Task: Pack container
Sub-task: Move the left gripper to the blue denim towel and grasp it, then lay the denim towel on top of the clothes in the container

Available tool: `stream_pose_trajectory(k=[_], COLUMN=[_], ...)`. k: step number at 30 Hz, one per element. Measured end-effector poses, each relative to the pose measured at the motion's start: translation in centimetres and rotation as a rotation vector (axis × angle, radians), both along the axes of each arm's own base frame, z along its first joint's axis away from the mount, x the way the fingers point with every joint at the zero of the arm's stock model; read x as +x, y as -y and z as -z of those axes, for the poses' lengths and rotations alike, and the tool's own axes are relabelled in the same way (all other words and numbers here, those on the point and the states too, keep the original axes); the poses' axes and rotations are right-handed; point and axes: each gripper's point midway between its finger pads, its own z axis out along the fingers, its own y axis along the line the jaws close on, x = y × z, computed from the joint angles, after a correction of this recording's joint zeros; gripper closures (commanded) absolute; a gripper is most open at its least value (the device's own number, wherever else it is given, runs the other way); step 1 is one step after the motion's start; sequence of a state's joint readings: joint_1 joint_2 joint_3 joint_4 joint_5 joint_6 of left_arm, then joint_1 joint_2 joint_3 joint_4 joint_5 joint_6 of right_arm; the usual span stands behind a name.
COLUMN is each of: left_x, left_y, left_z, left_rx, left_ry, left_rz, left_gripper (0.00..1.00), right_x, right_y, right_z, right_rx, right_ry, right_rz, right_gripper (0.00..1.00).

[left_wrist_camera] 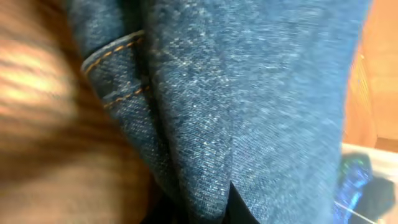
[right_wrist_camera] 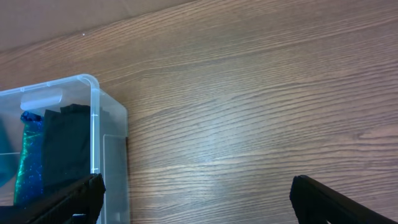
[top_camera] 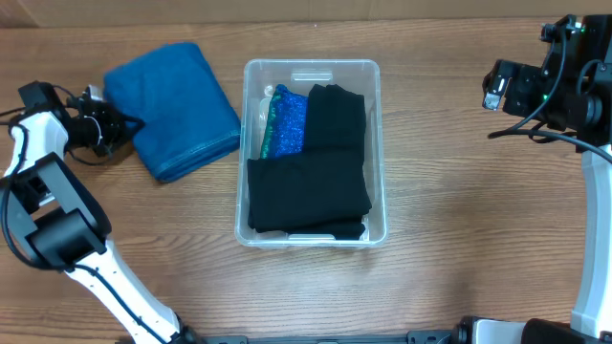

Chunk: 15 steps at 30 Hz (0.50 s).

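The left gripper lifts the jeans (top_camera: 177, 105) next, moves to the right in the overhead view and lowers them into the container, because they lie outside it.
The clear plastic container (top_camera: 380, 143) stands mid-table and holds folded black clothes (top_camera: 316, 182) and a shiny blue-green item (top_camera: 285, 124). Folded blue jeans (top_camera: 177, 105) lie to its left. My left gripper (top_camera: 124, 127) is at the jeans' left edge. In the left wrist view denim (left_wrist_camera: 249, 93) fills the frame, and a narrow fold sits pinched between the dark fingertips (left_wrist_camera: 205, 211). My right gripper (top_camera: 497, 88) is open and empty, high at the right. The right wrist view shows its spread fingers (right_wrist_camera: 196, 202) and the container's corner (right_wrist_camera: 99, 124).
Bare wooden tabletop (top_camera: 478, 210) lies right of the container and along the front. The left arm's base links (top_camera: 57, 229) stand at the front left. The right arm (top_camera: 593, 191) runs along the right edge.
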<state>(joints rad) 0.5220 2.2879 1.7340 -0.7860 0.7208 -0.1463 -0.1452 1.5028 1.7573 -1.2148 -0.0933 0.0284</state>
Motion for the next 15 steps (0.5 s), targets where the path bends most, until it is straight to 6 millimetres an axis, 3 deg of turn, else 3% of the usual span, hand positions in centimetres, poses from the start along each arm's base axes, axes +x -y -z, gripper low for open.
stream_pose_trajectory(k=[3,8,11,12,14,15], left_x=[-0.4,-2.2,-5.8,-9.2,-11.0,-12.9], left_y=[1.7,8.1,12.3,17.0,19.8,23.8], left_z=[-5.2,-22.0,-31.7,-36.7,-38.4,-39.3], left_rx=[0.050,0.257,0.369,0.382,0.358,0.326], left_ry=[0.051,0.364,0.585,0.721,0.771,0.798], left_rz=[0.036,0.134,0.145,0.198,0.245,0.303], left_gripper=[0.96,0.95,0.95,0.95,0.96,0.96], right_x=[0.1,0.3,0.3,0.3,0.3,0.3], right_y=[0.4,0.6,0.6,0.6,0.6,0.6], right_z=[-0.1,-0.2,-0.2,-0.2,-0.2,-0.2], right_rx=[-0.016,-0.028,-0.029,-0.029,-0.030,-0.030], right_ry=[0.007,0.014,0.014,0.014,0.014,0.014], right_rz=[0.013,0.020,0.021,0.022,0.021,0.021], right_gripper=[0.00,0.00,0.00,0.00,0.00,0.00])
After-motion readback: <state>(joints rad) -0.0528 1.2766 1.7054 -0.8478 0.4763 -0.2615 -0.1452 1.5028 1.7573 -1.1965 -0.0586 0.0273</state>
